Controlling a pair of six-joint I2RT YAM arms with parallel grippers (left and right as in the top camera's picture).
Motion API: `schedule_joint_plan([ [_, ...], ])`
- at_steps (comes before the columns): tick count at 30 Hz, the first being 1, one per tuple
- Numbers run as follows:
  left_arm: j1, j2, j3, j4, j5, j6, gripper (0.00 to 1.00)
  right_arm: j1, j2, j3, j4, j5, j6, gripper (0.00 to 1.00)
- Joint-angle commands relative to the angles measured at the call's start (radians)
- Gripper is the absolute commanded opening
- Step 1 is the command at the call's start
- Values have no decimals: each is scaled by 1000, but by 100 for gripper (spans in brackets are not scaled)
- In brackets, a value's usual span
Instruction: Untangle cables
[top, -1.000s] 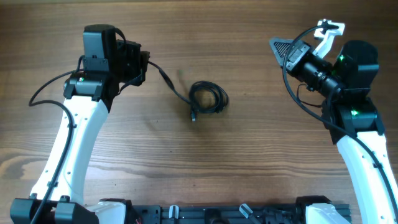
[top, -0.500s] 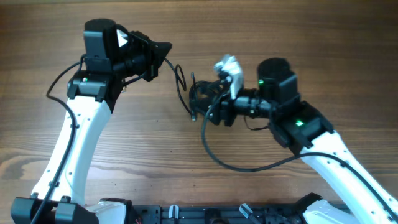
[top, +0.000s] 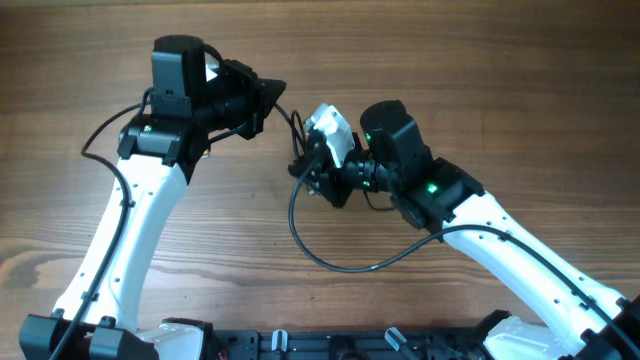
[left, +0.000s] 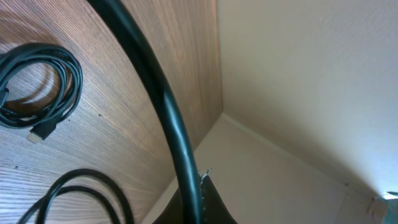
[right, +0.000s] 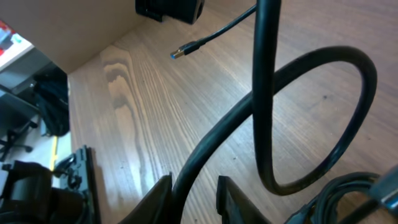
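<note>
The fingers of the robot's right gripper are around a loop of cable, so the left gripper should next open its fingers above the table and let go of the thick black piece of cable.
The cables hang bunched at mid-table between my two grippers. My left gripper is shut on one thick black strand that runs up out of its jaws. Below it a small coil with a plug end lies on the wood. My right gripper is at the bundle from the right. In its wrist view the jaws stand narrow around a cable loop. The loop leans on the left finger, and a strip of wood shows beside the right finger. A blue-tipped plug lies beyond.
The right arm's own thick black wire sags in a wide loop onto the wooden table in front of the bundle. A coil of cable sits close to the right jaws. The table's far edge and a wall show past the left gripper.
My right arm swung in from the far right to the cables at centre, and its jaws have narrowed around a strand. My left gripper moved right and lifted its cable.
</note>
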Motion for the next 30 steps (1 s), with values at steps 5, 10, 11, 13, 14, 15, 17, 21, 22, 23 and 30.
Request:
schedule_joint_plan([
  [5, 105, -2, 2, -96, -295, 13, 4, -2, -74, 12, -102, 392, 62, 4],
  [10, 315, -2, 2, -229, -314, 17, 4, -2, -135, 12, -227, 811, 100, 4],
  [11, 336, -2, 2, -238, -314, 20, 4, -3, -136, 12, -230, 864, 142, 4],
  [13, 380, -2, 2, -271, -314, 20, 4, -24, -137, 12, -250, 990, 286, 4],
  [14, 398, -2, 2, -285, -314, 21, 4, -39, -137, 12, -246, 995, 320, 4],
  [15, 412, -2, 2, -312, -314, 21, 4, -57, -146, 12, -217, 974, 362, 4],
  [17, 404, -2, 2, -336, -312, 21, 9, -70, -173, 13, -138, 922, 346, 4],
  [21, 360, -2, 2, -336, -309, 90, 54, -89, -246, 17, 13, 926, 346, 4],
  [22, 349, -2, 2, -336, -309, 108, 61, -103, -258, 24, 27, 925, 345, 4],
  [23, 338, -2, 2, -335, -309, 132, 70, -115, -262, 34, 26, 922, 341, 4],
  [30, 280, -2, 2, -334, -310, 177, 79, -219, -262, 167, 77, 877, 317, 4],
])
